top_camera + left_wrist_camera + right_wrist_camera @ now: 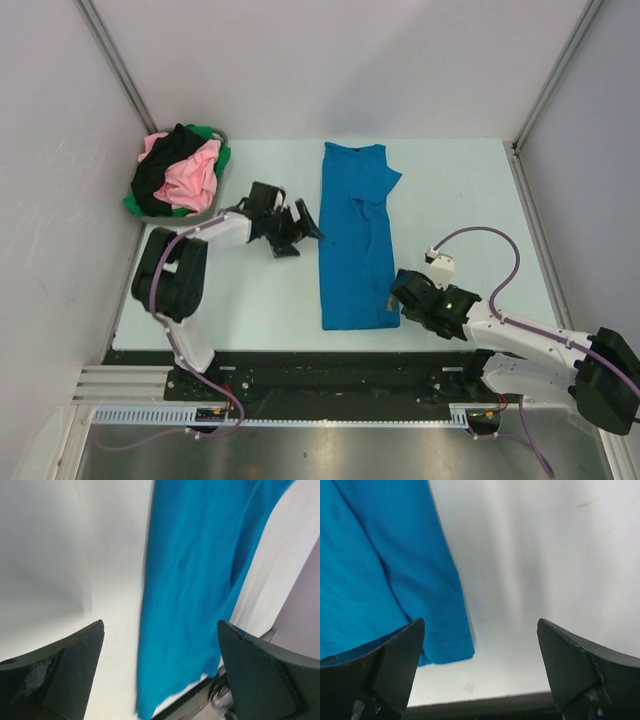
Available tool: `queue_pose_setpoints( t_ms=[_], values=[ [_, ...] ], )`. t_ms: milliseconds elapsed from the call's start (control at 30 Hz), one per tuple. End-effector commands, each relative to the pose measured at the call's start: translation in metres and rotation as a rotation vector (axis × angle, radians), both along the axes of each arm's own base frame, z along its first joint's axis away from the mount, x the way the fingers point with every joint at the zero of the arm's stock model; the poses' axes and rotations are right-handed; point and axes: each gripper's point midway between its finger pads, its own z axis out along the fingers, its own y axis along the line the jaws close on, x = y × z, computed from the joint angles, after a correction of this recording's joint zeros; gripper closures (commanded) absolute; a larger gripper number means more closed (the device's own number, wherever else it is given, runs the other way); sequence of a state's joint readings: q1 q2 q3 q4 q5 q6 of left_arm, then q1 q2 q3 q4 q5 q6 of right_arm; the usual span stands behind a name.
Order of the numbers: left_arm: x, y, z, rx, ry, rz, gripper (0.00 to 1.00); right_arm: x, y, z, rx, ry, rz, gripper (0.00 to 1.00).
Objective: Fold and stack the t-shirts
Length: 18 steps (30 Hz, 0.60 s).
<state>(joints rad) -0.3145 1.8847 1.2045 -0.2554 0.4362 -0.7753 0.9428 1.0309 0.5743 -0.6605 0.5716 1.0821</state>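
Note:
I need to lower my right gripper next onto the blue t-shirt's near corner (pixel 394 321) (pixel 464 651) and close it, because the corner lies below, to the left in the right wrist view.
A bright blue t-shirt (pixel 355 240) lies flat on the table, folded lengthwise into a long narrow strip running from the far side toward me. My left gripper (pixel 303 240) hovers just left of the strip's middle, open and empty; in its wrist view the blue t-shirt (pixel 200 580) runs past the left gripper (pixel 160 622), below the wide-apart fingers (pixel 60 675). My right gripper (pixel 397 293) sits by the strip's near right corner, open and empty. Its wrist view shows that corner of the blue t-shirt (pixel 385 570) between the right gripper's open fingers (pixel 480 621).
A round grey basket (pixel 222 137) at the far left holds crumpled pink (pixel 195 175), black (pixel 165 165) and green (pixel 135 205) t-shirts. The table's near edge (pixel 480 705) runs just below the right gripper. Grey walls enclose the table on three sides.

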Motion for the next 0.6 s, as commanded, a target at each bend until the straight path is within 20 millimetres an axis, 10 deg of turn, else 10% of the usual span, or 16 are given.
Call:
queue_pose_setpoints(
  t_ms=[0, 167, 567],
  values=[
    [-0.076, 0.0, -0.021, 0.05, -0.005, -0.085, 0.0, 0.012, 0.029, -0.01, 0.147, -0.001, 0.15, 0.01],
    [-0.126, 0.002, -0.023, -0.056, -0.041, -0.093, 0.0, 0.005, 0.051, -0.004, 0.398, -0.002, 0.244, 0.02],
    [-0.211, -0.001, -0.065, -0.018, 0.041, -0.139, 0.0, -0.047, 0.029, -0.074, 0.55, 0.236, 0.099, 0.11]
  ],
)
